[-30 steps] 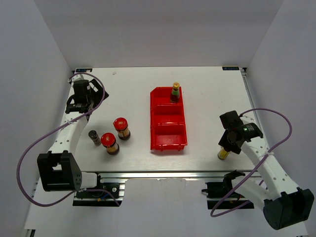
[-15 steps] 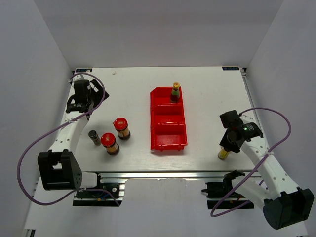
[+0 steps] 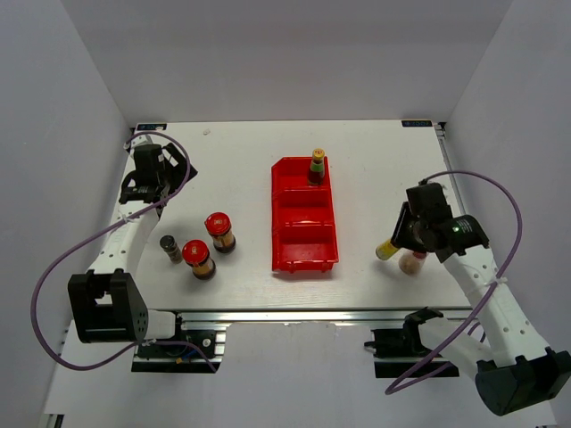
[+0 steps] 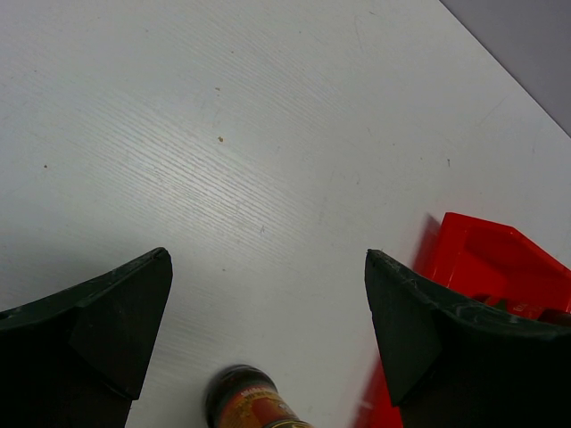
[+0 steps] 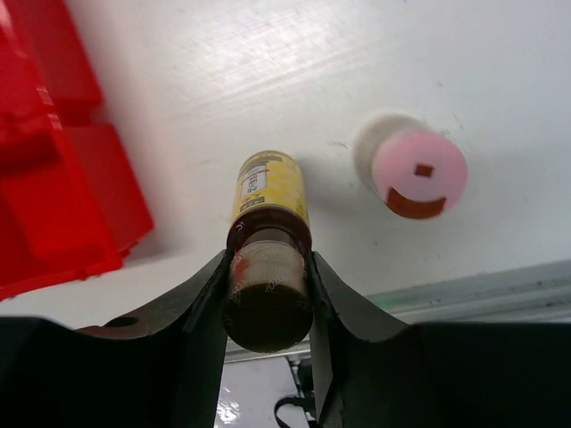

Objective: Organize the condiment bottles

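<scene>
I will bring my right gripper outward and left in the top view, over the tray's far section, and down to release, as there is still space beside its bottle.
My right gripper [image 3: 406, 236] [image 5: 268, 299] is shut on the dark cap of a yellow-labelled bottle [image 3: 385, 251] [image 5: 268, 189], holding it tilted above the table just right of the red tray [image 3: 303, 234] [image 5: 53, 178]. A pink-capped bottle [image 3: 412, 262] [image 5: 417, 168] stands beside it. A green-labelled, yellow-capped bottle [image 3: 317, 166] stands in the tray's far compartment. Two red-lidded dark jars [image 3: 219, 231] [image 3: 199, 259] and a small dark-capped bottle [image 3: 169, 248] stand at the left. My left gripper [image 3: 161, 178] [image 4: 266, 259] is open and empty above the table, behind one jar [image 4: 245, 403].
The tray's middle and near compartments hold nothing. The table's front edge with its aluminium rail [image 3: 294, 314] runs just below the right gripper. White walls close in the table at the back and sides.
My right gripper has lifted the yellow-labelled bottle and carried it up and left, tilting it. The pink-capped bottle, hidden behind the arm before, now shows. The left arm has not moved.
</scene>
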### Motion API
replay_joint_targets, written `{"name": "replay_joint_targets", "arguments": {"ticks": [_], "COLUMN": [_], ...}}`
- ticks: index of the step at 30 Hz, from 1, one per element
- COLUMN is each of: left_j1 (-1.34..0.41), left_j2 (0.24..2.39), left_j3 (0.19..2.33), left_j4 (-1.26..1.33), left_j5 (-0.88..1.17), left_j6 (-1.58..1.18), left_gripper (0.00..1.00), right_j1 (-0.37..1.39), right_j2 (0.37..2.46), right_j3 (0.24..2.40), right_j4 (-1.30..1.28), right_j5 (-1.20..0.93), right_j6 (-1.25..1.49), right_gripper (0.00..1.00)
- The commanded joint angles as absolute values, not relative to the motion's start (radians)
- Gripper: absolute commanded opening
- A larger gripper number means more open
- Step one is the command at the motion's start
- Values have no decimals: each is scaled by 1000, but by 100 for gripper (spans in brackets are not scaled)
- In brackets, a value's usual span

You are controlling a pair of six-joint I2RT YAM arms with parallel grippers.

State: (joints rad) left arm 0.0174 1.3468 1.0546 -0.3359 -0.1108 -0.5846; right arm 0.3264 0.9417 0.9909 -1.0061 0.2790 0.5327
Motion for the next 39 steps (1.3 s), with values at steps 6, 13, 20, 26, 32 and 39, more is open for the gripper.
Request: {"name": "replay_joint_targets", "arguments": {"ticks": [6,13,20,26,32,39], "left_j1": [15,17,15,15,15,15], "left_j2": [1307,1293,1287,1235,1187,1189], "left_j3": [1074,1074,1094,1089,1088,1085], "left_j4": [-342,-353,-393,-426,-459,-445], "left_j5": [-110,-132,-149,-167,-239,-232], "left_j6": [-581,-575,-578,-604,-612,-611], "left_gripper": [98,98,98,98,98,98], "right_j1": [360,541,627,652,653,655], "right_j2": [1012,1227,1515,1773,1931,2063], "right_j3": [1176,1360,1667,1971,2129,2232], "right_j4": [-769,-666,-649,-699,-704,-695], "right_j5": [112,141,120,146,201,224], "right_j6": [405,335,232,167,164,115], "right_gripper": [13,13,11,12,12,12]}}
